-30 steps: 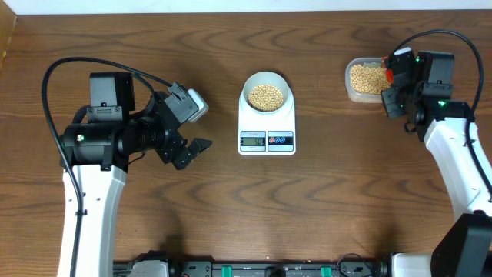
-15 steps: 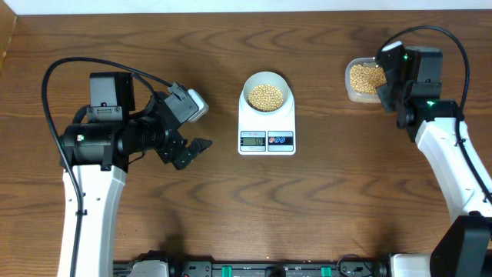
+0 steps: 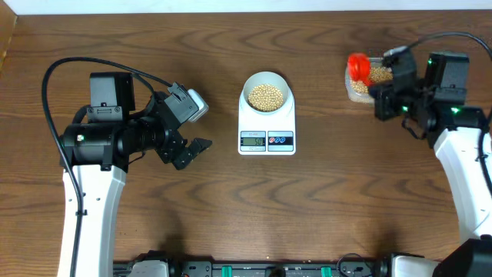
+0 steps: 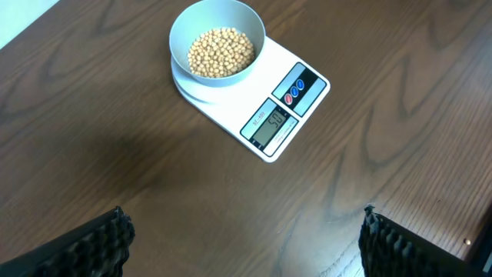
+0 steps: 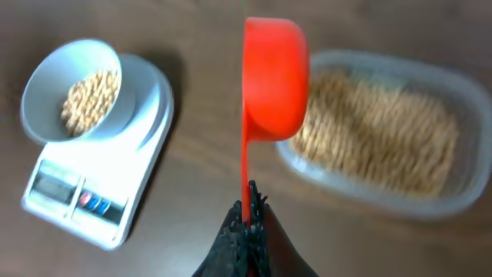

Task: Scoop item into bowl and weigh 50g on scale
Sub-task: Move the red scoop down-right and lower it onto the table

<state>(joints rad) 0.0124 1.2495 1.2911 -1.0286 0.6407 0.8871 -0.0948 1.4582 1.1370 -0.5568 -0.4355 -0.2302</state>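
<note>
I need to pull my right gripper back and down to free the scoop's handle on the bare tabletop, because the open wood is below and back of my gripper.
The pale bowl (image 3: pixel 266 94) (image 4: pixel 217 42) (image 5: pixel 73 92) stands on the white scale (image 3: pixel 267 140) (image 4: pixel 288 108) (image 5: pixel 100 185) and holds tan beans (image 3: pixel 266 96) (image 4: pixel 221 52). My right gripper (image 3: pixel 378 92) (image 5: pixel 247 223) is shut on the thin handle of a red scoop (image 3: pixel 357 65) (image 5: pixel 274 77). The scoop is tipped on its side over the left end of the clear tub (image 3: pixel 355 91) (image 5: pixel 430 185) of beans (image 5: pixel 384 138). My left gripper (image 3: pixel 198 125) (image 4: pixel 246 246) hangs open left of the scale, with nothing between its fingers (image 4: pixel 100 246).
The left arm's base and cable (image 3: pixel 92 138) take up the table's left side. The tub sits near the far right of the wood table (image 3: pixel 307 208), close to the right arm (image 3: pixel 461 154).
My right wrist has swung and turned at the tub, bringing the red scoop into view over the tub's left end. The left arm, bowl and scale have not moved.
</note>
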